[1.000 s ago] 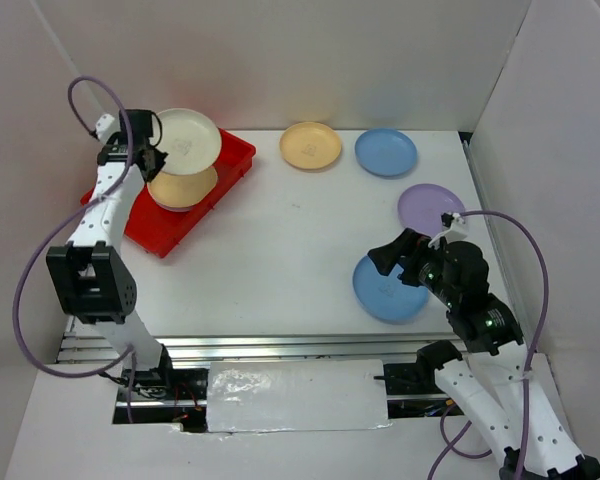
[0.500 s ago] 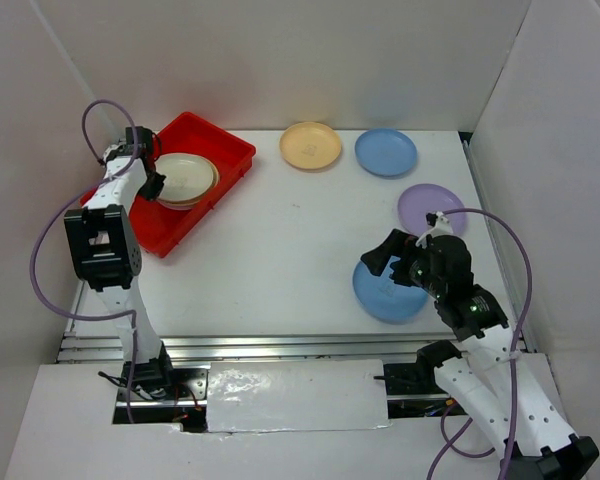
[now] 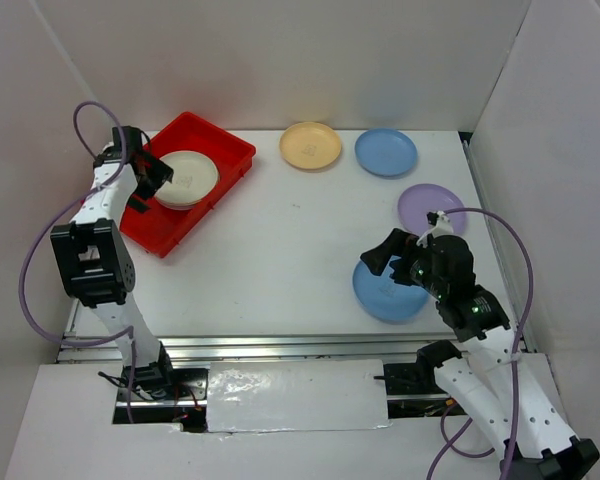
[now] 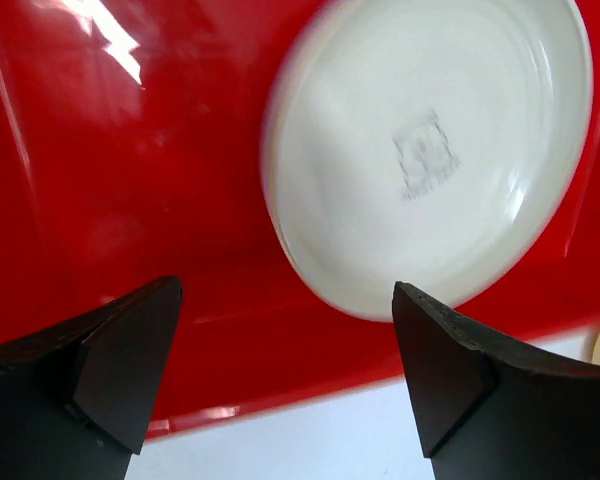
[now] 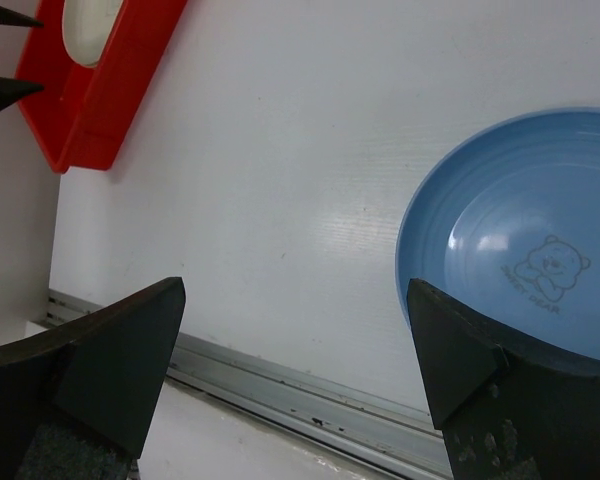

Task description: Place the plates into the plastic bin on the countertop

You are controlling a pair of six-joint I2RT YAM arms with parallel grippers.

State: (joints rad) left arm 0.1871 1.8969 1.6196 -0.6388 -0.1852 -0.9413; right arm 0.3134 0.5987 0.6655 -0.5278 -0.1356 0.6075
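My left gripper will swing across the table and down onto the near blue plate's bin-side rim (image 3: 356, 284), as that lies to its right in the top view.
The red plastic bin (image 3: 167, 226) stands at the far left of the countertop (image 3: 280, 240). A cream plate (image 3: 187, 177) lies flat inside it. My left gripper (image 3: 150, 178) hovers open over the bin's left side, just off the plate's edge. In the left wrist view the cream plate (image 4: 430, 150) rests on other plates in the red bin beyond the left gripper (image 4: 285, 290), with nothing between the fingers. My right gripper (image 3: 385, 258) is open over the far edge of a blue plate (image 3: 390, 292). The blue plate (image 5: 520, 250) sits by the right finger of the right gripper (image 5: 295, 285).
A yellow plate (image 3: 311, 145) and a second blue plate (image 3: 386, 152) lie at the back of the table. A purple plate (image 3: 425, 203) lies at the right, partly behind my right arm. White walls close in three sides. A metal rail (image 5: 310, 385) runs along the near edge.
My left gripper lowered the cream plate into the bin, opened and let it go. The right arm barely shifted over the blue plate.
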